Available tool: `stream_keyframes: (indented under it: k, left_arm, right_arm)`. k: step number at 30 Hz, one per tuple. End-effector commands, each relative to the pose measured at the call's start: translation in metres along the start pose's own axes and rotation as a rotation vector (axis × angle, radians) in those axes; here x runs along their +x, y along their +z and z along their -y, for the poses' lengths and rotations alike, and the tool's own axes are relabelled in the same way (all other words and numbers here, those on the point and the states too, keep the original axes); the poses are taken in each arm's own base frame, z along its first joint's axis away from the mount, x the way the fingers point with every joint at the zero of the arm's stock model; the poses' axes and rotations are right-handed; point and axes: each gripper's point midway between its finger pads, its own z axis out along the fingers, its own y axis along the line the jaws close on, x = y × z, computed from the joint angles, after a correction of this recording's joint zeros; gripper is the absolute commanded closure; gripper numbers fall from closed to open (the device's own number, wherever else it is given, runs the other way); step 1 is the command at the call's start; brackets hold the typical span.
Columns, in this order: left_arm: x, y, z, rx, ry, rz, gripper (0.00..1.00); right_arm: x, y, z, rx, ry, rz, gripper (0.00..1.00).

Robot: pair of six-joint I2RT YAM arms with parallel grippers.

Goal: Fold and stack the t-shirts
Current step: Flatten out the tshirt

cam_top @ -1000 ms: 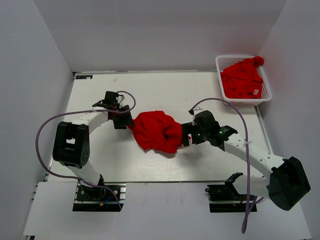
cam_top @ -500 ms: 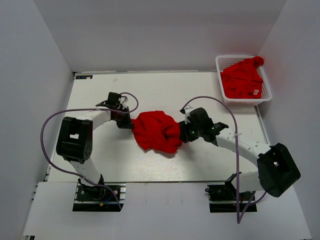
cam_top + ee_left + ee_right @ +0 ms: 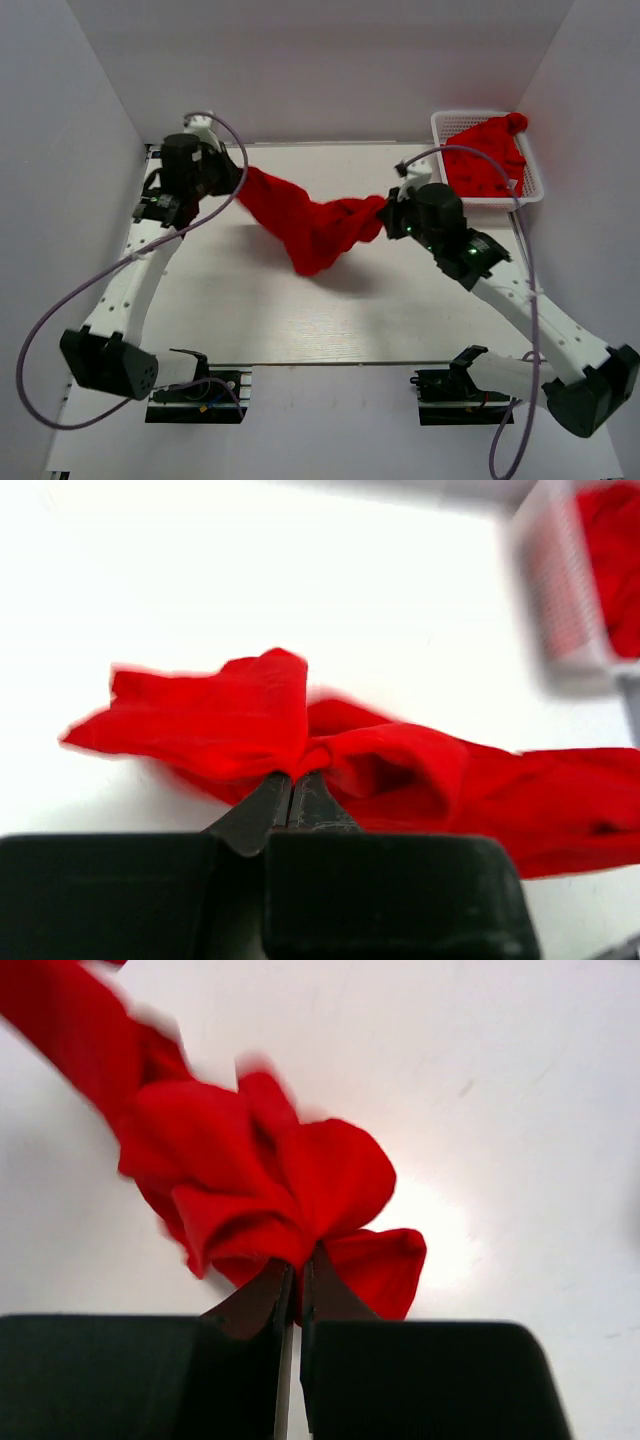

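Note:
Next, my right gripper should lift to spread the red t-shirt, then release it while still above the tabletop, since the shirt sags bunched.
A bright red t-shirt (image 3: 312,222) hangs stretched above the table between my two grippers, sagging in a bunched fold at its middle. My left gripper (image 3: 238,176) is shut on its left end, high at the back left; in the left wrist view the cloth (image 3: 300,730) bunches right at the closed tips (image 3: 290,778). My right gripper (image 3: 388,205) is shut on the right end, and the right wrist view shows the cloth (image 3: 270,1180) pinched between its fingertips (image 3: 297,1260). More red t-shirts (image 3: 485,158) lie heaped in the basket.
A white plastic lattice basket (image 3: 450,122) stands at the back right corner of the white table (image 3: 330,320), also blurred at the upper right of the left wrist view (image 3: 560,600). Grey walls enclose the table on three sides. Purple cables loop from both arms.
Both grippers closed on the crumpled t-shirt lying mid-table, then lifted it and pulled apart. The left arm swung up to the back left, the right toward the basket; the cloth is now stretched in the air.

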Motion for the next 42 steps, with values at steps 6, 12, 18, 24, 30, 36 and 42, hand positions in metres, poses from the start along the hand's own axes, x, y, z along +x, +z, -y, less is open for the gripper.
stream_keyframes:
  k: [6, 12, 18, 24, 30, 36, 42]
  left_arm:
    - [-0.143, -0.148, 0.054, 0.046, 0.182, 0.475, 1.0]
    - [-0.187, -0.234, 0.069, 0.021, 0.229, 0.695, 1.0]
    - [-0.195, -0.286, 0.074, 0.017, 0.246, 0.803, 1.0]
    - [-0.183, -0.255, 0.056, -0.04, 0.196, 0.722, 1.0]
    - [-0.167, -0.152, 0.028, -0.113, 0.142, 0.547, 1.0]
    - [-0.224, -0.129, 0.022, -0.211, 0.154, 0.592, 1.0]
    - [-0.23, -0.137, 0.014, -0.275, 0.185, 0.606, 1.0]
  right_arm:
    - [-0.168, -0.14, 0.007, 0.065, -0.053, 0.486, 1.0]
    - [-0.206, -0.219, 0.009, 0.069, -0.134, 0.68, 1.0]
    - [-0.222, -0.297, 0.006, 0.025, -0.125, 0.828, 1.0]
    - [-0.203, -0.277, 0.005, 0.008, -0.105, 0.81, 1.0]
    - [-0.184, -0.194, 0.049, 0.288, -0.047, 0.611, 1.0]
    - [-0.217, -0.155, 0.059, 0.41, -0.117, 0.582, 1.0]
    - [-0.236, -0.129, 0.044, 0.341, -0.145, 0.589, 1.0]
